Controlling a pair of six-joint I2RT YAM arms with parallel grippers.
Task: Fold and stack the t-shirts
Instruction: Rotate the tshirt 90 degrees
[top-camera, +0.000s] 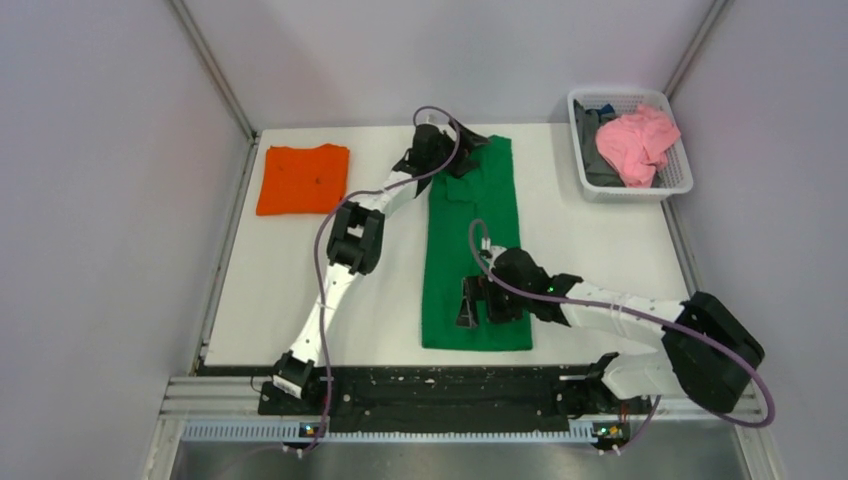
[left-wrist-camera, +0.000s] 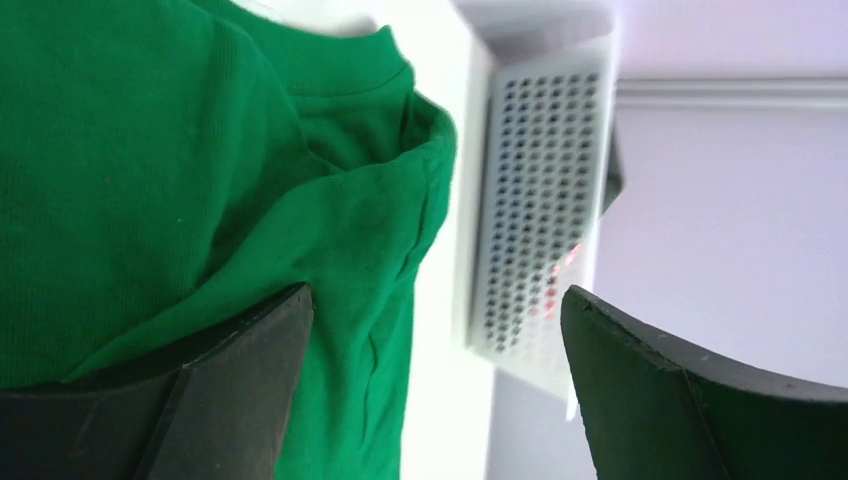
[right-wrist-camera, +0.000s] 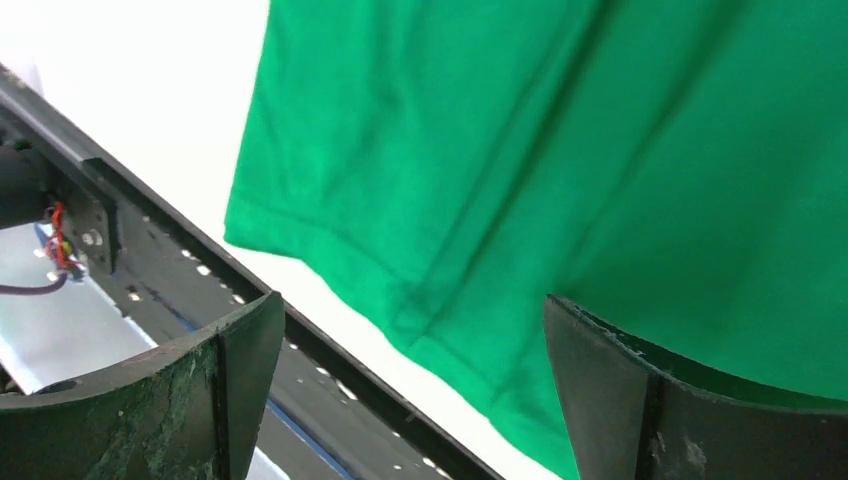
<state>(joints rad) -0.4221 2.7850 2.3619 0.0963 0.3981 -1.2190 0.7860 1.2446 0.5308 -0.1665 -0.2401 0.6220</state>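
Observation:
The green t-shirt still lies long, so my left gripper should next move back and pinch the green t-shirt's near corner (top-camera: 427, 342) on the orange t-shirt's side.
The green t-shirt (top-camera: 472, 225) lies as a long, narrow folded strip down the middle of the table. The orange t-shirt (top-camera: 303, 179) lies folded flat at the far left. My left gripper (top-camera: 468, 152) is open at the strip's far, collar end. In the left wrist view my left gripper (left-wrist-camera: 435, 300) has its jaws wide apart, low over the green collar (left-wrist-camera: 340, 60) and cloth edge. My right gripper (top-camera: 482, 303) is open over the strip's near end. In the right wrist view my right gripper (right-wrist-camera: 412, 305) holds nothing, above the green hem (right-wrist-camera: 420, 300).
A white perforated basket (top-camera: 678, 175) stands at the far right, holding a pink cloth (top-camera: 637, 142) and a dark cloth (top-camera: 593, 150). It also shows in the left wrist view (left-wrist-camera: 540, 200). A black rail (right-wrist-camera: 330, 350) runs along the table's near edge. Grey walls enclose the table.

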